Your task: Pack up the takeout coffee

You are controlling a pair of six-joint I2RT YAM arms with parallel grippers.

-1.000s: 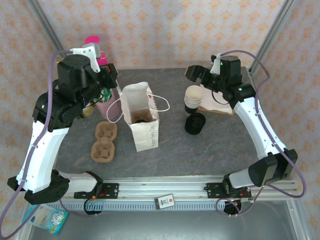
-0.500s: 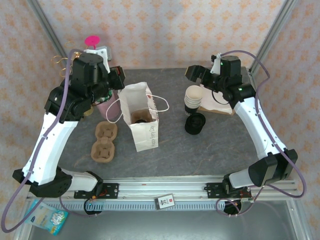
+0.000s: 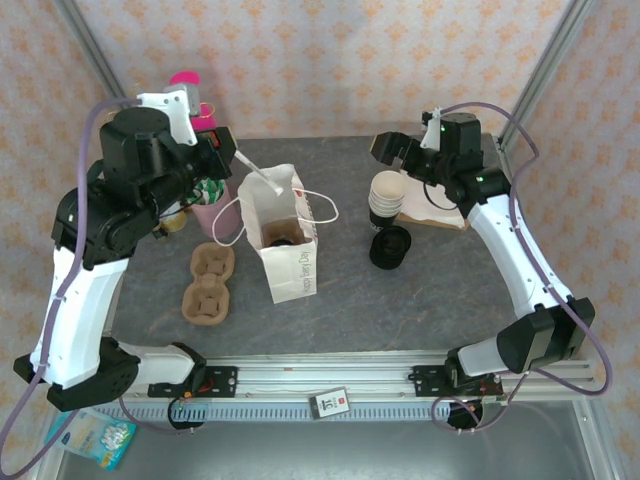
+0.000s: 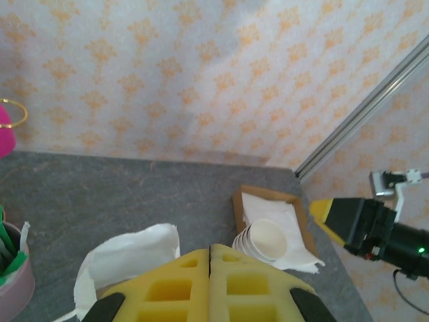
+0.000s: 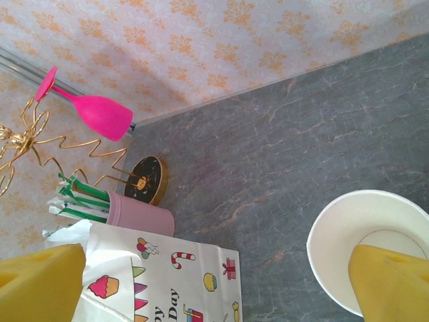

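Note:
Next, the left gripper moves over the bag's opening [image 3: 280, 215], goes lower and releases the thin white straw, since the straw already slants down over that opening.
A white paper gift bag [image 3: 285, 235] stands open mid-table. Deep inside it a dark round lid [image 3: 282, 237] shows, which looks like the takeout coffee; its sides are hidden. My left gripper [image 3: 232, 152] hovers above the bag's back left corner, shut on a thin white straw [image 3: 260, 173] that slants down over the bag's mouth. In the left wrist view the yellow pads [image 4: 210, 249] are pressed together over the bag [image 4: 127, 258]. My right gripper [image 3: 385, 150] stands open, with nothing between its fingers [image 5: 214, 288], above the stack of lidless cups [image 3: 386, 196] [image 5: 365, 245].
A pink cup of straws [image 3: 208, 205] [image 5: 137, 213] and a gold stand with a pink glass [image 5: 100, 111] sit back left. One cardboard cup carrier lies left of the bag. Stacked black lids [image 3: 390, 247] and a napkin tray [image 3: 440, 215] [image 4: 268, 201] are at the right.
My left gripper rose a little and now carries a white straw toward the bag. The right arm has not moved.

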